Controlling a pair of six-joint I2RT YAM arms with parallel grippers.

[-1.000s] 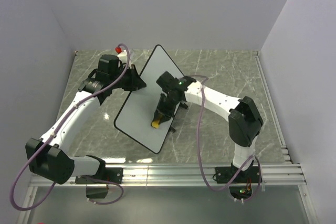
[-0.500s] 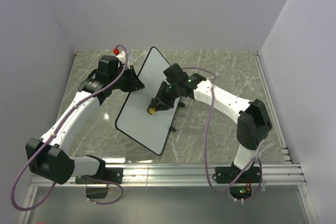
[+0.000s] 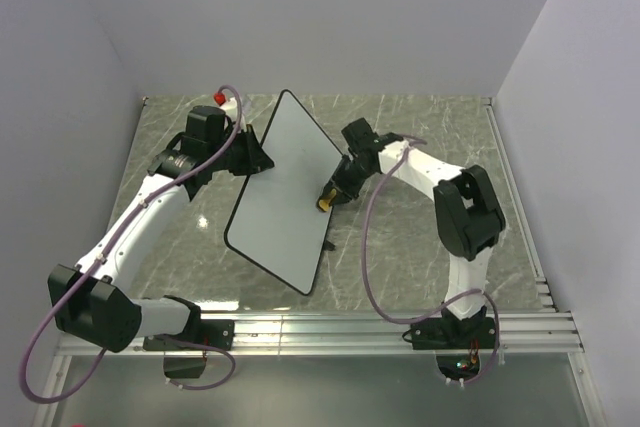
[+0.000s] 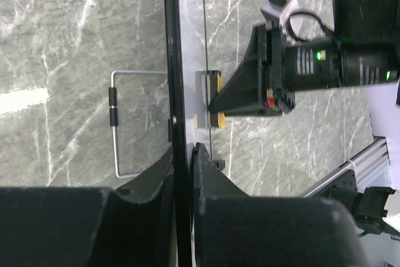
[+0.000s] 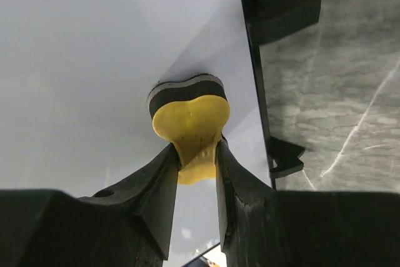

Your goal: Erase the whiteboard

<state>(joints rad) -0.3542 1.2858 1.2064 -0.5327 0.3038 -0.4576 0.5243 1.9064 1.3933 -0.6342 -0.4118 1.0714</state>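
Note:
The whiteboard is blank and bare marble lies below the robot's right gripper, to its right in the top view, so the right gripper will move off the board, lower and release the eraser (image 3: pixel 325 204).
The whiteboard (image 3: pixel 280 197) is a white board with a thin black rim, tilted up on the marble table. Its face looks blank. My left gripper (image 3: pixel 258 159) is shut on its upper left rim, which shows edge-on in the left wrist view (image 4: pixel 173 92). My right gripper (image 3: pixel 335 190) is shut on the yellow bone-shaped eraser (image 3: pixel 325 204) at the board's right edge. In the right wrist view the eraser (image 5: pixel 190 120) has its dark felt pressed against the white face (image 5: pixel 94 60), close to the black rim and feet (image 5: pixel 284 157).
A small red-capped part sits on my left arm's wrist, at the table's back left. A wire stand (image 4: pixel 115 123) shows behind the board in the left wrist view. Grey walls close in the table; an aluminium rail (image 3: pixel 380 332) runs along the near edge.
My right gripper has swept the eraser from the board's lower middle up and right to its right edge. The left gripper has kept its hold; the board has tilted slightly.

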